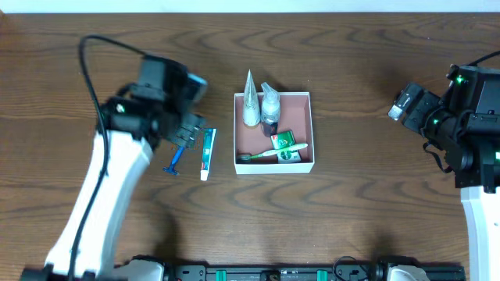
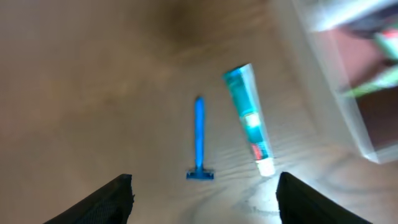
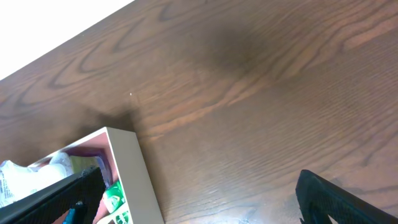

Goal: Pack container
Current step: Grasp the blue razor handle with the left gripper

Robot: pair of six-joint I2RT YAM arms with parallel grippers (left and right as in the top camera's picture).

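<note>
I should bring my left gripper down next, so that it comes to be on the handle of the blue razor.
The container [image 1: 301, 99], a square white-walled box with a pinkish-brown floor, sits mid-table and holds a white tube, a small bottle, a green packet and a green toothbrush. A blue razor [image 1: 175, 161] and a teal toothpaste tube [image 1: 207, 153] lie on the table left of it. My left gripper [image 1: 187, 134] hovers above them, open and empty; in the left wrist view the razor [image 2: 199, 137] and the toothpaste [image 2: 250, 118] lie between and ahead of its fingers [image 2: 202, 202]. My right gripper [image 1: 400, 103] is open and empty, far right of the container [image 3: 134, 168].
The brown wooden table [image 1: 367, 203] surrounds everything. My right arm's base [image 1: 476, 117] stands at the front edge, right of centre. A black cable [image 1: 87, 70] loops above my left arm. The container's corner [image 2: 348, 106] shows at the right of the left wrist view.
</note>
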